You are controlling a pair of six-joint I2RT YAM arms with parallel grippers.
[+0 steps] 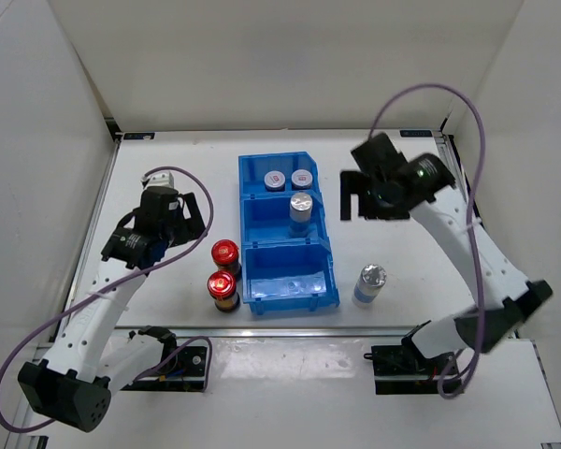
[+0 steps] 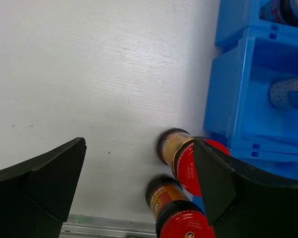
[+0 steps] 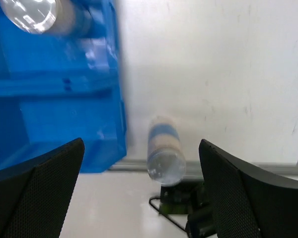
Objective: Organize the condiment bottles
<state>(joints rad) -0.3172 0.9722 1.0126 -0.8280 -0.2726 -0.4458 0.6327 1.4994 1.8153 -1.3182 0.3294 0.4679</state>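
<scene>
My right gripper should move back and down to the second pale bottle, around its silver cap [image 1: 373, 276] [image 3: 167, 166], and close, because that bottle still stands on the tabletop outside the bins.
Two dark red-capped bottles [image 1: 224, 253] [image 1: 222, 288] stand upright left of the blue bins; the left wrist view shows them too [image 2: 181, 154] [image 2: 176, 210]. Two short white-capped bottles [image 1: 274, 180] [image 1: 303, 178] sit in the far bin. One pale silver-capped bottle [image 1: 301, 210] stands in the middle bin, also in the right wrist view [image 3: 39, 15]. The other pale bottle [image 1: 369, 283] stands on the table right of the bins, also in the right wrist view [image 3: 165, 151]. My left gripper [image 1: 198, 221] is open above the table left of the bins. My right gripper [image 1: 359, 204] is open, raised right of the bins.
The three joined blue bins [image 1: 287, 277] run from the middle of the table toward the back; the near bin holds no bottle. White walls close in the table on three sides. Arm bases and cables sit at the near edge [image 1: 402, 360].
</scene>
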